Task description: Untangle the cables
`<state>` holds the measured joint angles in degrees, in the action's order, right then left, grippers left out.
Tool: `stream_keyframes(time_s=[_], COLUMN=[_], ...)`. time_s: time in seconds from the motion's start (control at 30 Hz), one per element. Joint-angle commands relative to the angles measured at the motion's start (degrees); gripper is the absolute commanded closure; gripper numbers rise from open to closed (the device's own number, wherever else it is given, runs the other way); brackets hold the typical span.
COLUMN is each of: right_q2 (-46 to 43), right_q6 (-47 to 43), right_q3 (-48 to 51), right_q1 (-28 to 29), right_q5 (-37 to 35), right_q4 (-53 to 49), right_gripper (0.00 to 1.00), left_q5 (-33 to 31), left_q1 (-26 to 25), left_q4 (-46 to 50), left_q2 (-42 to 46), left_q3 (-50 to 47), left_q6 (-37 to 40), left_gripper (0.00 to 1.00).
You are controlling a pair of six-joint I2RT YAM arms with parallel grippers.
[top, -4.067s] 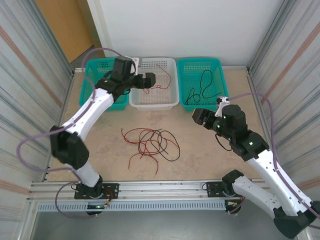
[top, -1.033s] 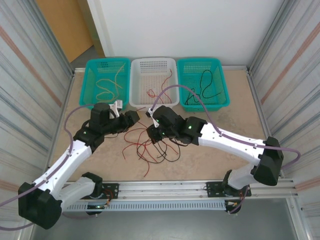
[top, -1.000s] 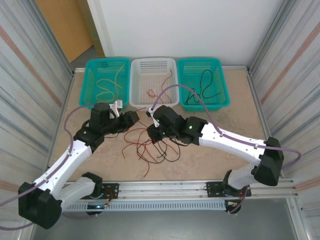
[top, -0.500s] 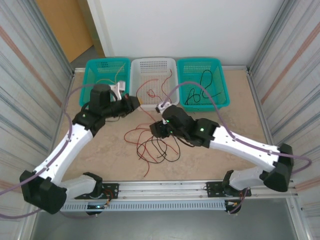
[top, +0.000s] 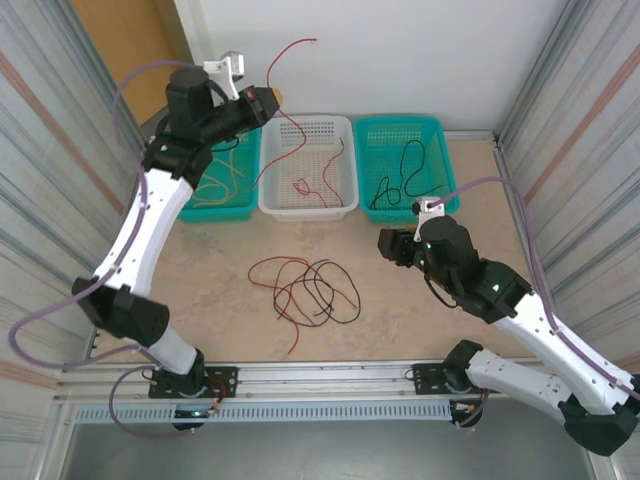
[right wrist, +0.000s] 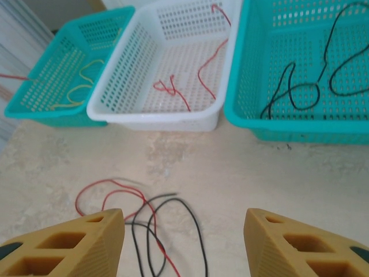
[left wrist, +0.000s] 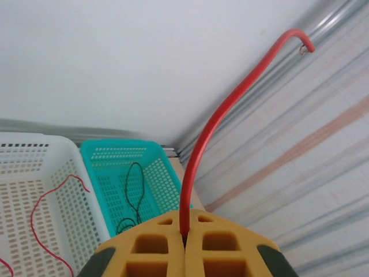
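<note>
I need to move the red cable [top: 291,50] in my left gripper down and across toward the white basket [top: 308,162] next, over the inside of the basket, and release it there, because red pieces of cable are already in the basket.
A loose tangle of red and black cables [top: 303,291] lies on the table's middle. My left gripper [top: 268,100] is raised high over the baskets and shut on a red cable [top: 291,50]. That cable's tip curls upward and its rest dangles toward the white basket. In the left wrist view the yellow pads pinch the red cable [left wrist: 214,124], the left gripper [left wrist: 185,238] closed tight. My right gripper [top: 386,245] hovers open to the right of the tangle. The right wrist view shows the right gripper [right wrist: 183,242] with nothing between its fingers, the tangle [right wrist: 151,229] below it.
Three baskets line the far edge. A teal one [top: 190,185] holds yellow strands, a white one [top: 345,165] holds red strands [right wrist: 173,89], and a teal one [top: 440,150] holds black strands [right wrist: 300,86]. Corrugated walls stand left and right.
My left arm rose up and back with a red cable drawn out of the tangle. My right gripper opened and drew back to the right, off the pile.
</note>
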<state>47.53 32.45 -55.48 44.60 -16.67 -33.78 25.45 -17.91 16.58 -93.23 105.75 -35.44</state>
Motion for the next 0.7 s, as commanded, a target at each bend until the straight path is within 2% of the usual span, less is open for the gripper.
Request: stream_keyframes(time_s=[0.0,0.3,0.4,0.53,0.6,0.67], right_q2=[-0.6,1.1,1.8,2.7,4.5,6.9], right_q6=[1.8,0.9,0.7,0.9,1.0,1.5], right_q3=[2.0,3.0,2.6,2.0,1.7,1.2], right_q1=[-0.2,-1.8,-2.2,-3.1,-3.7,-3.8], right_q5=[0.6,2.2,2.3,3.3,5.9,8.5], right_q4=[-2.6,-0.9,-0.5,-1.5,-2.0,-2.8], right_gripper=[0.45,0.45,0.45,0.44,0.44,0.44], left_q5=[0.3,-2.9,-2.8,-5.3,-7.7,-8.8], left_q1=[0.4,0.3,0.3,-0.6,-1.1,-1.1], left_q4=[-2.3,-4.1,-2.7,-3.8,-3.8,-3.9], left_q2=[-6.3,-20.0,-23.5,-21.2,-18.4,-15.2], left_q3=[3.6,12.5,13.6,6.7,3.2,0.1], left_q6=[-1.7,-4.3,-4.3,-3.0,-1.4,-0.2], left_gripper=[1.00,1.00,0.64,0.32,0.23,0.20])
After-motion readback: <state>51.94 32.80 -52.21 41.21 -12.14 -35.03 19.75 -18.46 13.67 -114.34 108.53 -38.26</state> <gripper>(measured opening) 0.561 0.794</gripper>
